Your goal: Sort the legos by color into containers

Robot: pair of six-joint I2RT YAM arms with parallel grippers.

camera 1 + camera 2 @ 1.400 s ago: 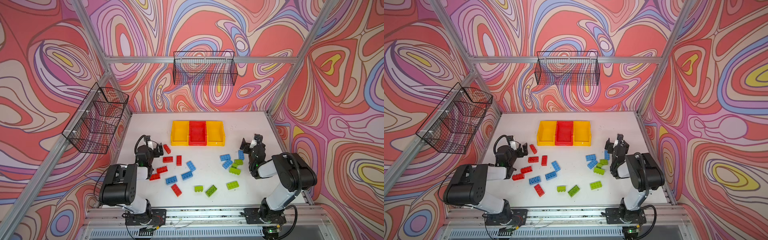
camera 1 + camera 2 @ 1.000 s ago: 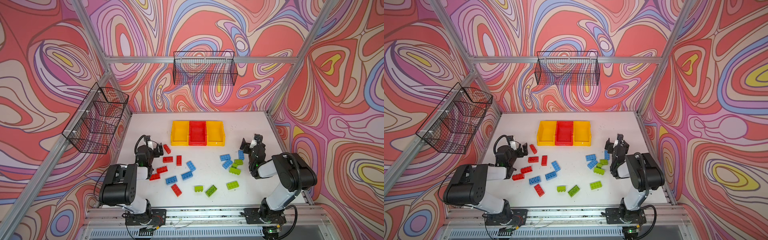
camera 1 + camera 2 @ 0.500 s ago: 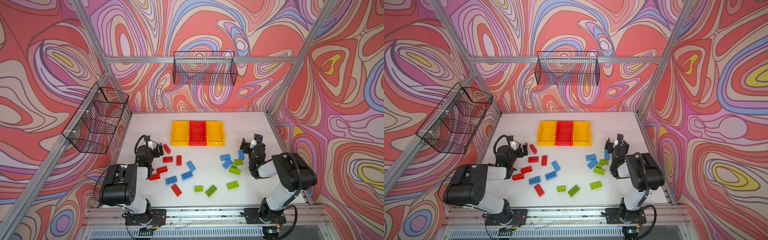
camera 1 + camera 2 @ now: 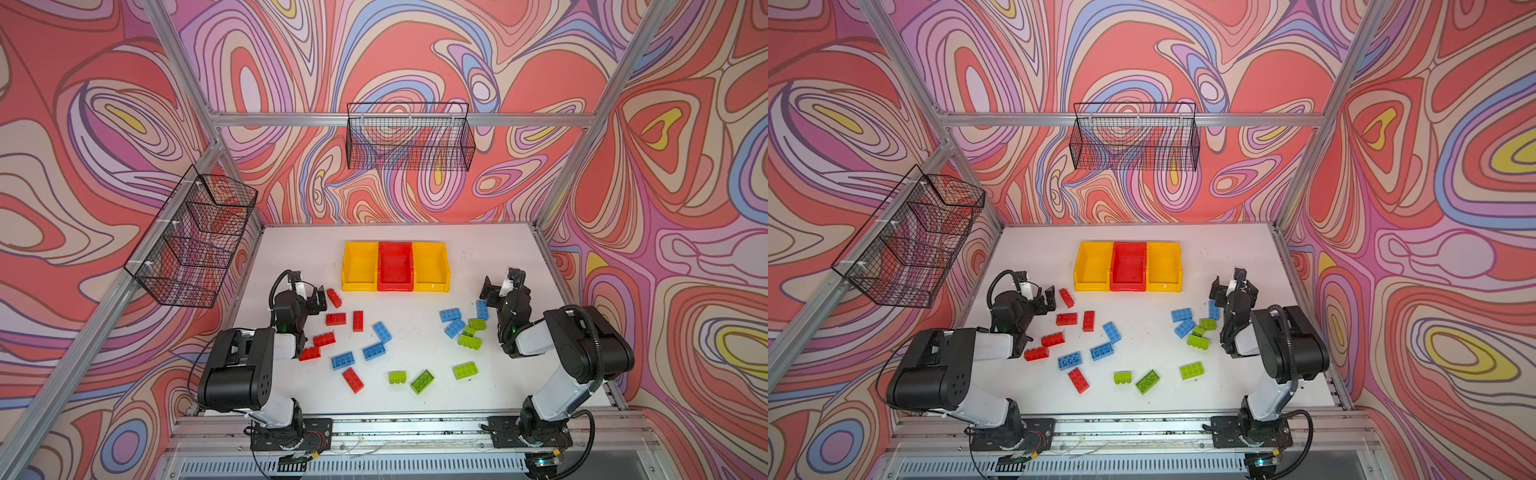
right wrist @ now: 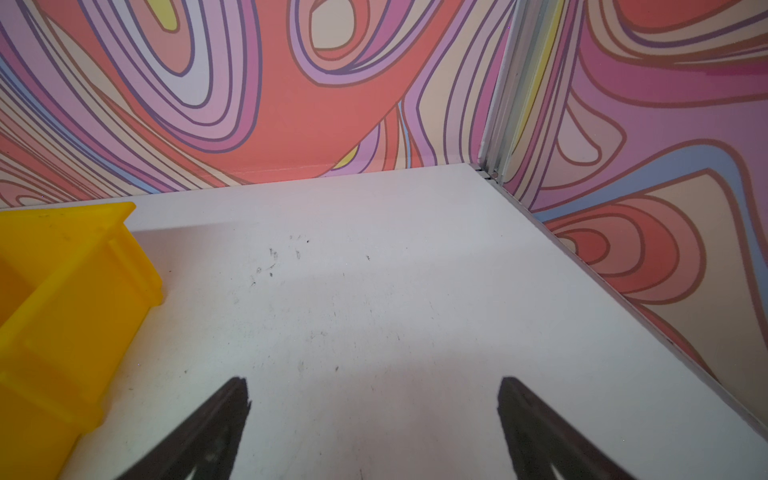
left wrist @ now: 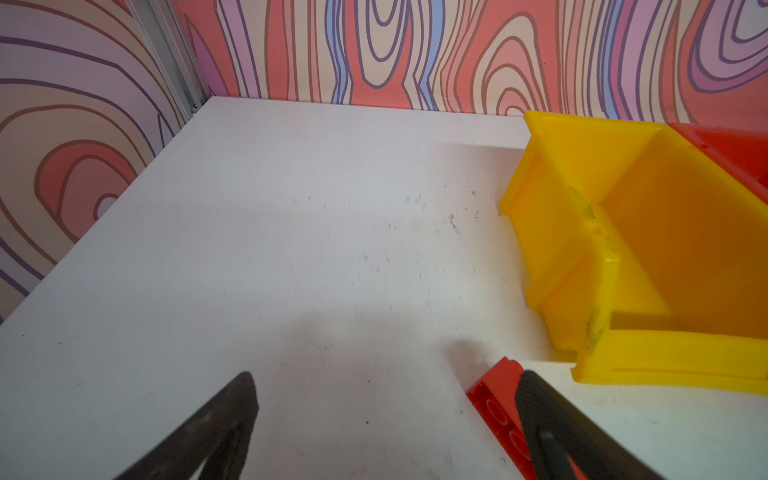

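Note:
The blue lego (image 4: pixel 481 310) lies beside my right gripper, back from its fingers. Next I need to raise my right gripper, tip its fingers down and move it back and down onto the lego.
Red, blue and lime green legos lie scattered on the white table in both top views: red ones (image 4: pixel 336 319) on the left, blue ones (image 4: pixel 374 351) in the middle and at the right (image 4: pixel 450 314), green ones (image 4: pixel 469 341) towards the front right. The containers, a yellow bin (image 4: pixel 358 286), a red bin (image 4: pixel 395 286) and another yellow bin (image 4: pixel 432 286), stand in a row behind them, with nothing inside. My left gripper (image 4: pixel 309 289) (image 6: pixel 386 378) is open over bare table; a red lego (image 6: pixel 494 399) lies on the table beyond one fingertip. My right gripper (image 4: pixel 500 282) (image 5: pixel 374 382) is open and holds nothing, beside the yellow bin (image 5: pixel 62 291).
A black wire basket (image 4: pixel 409 137) hangs on the back wall and a tiered one (image 4: pixel 195 241) on the left wall. Aluminium frame posts and patterned walls close the table on three sides. Both arm bases sit on the front rail (image 4: pixel 415 428).

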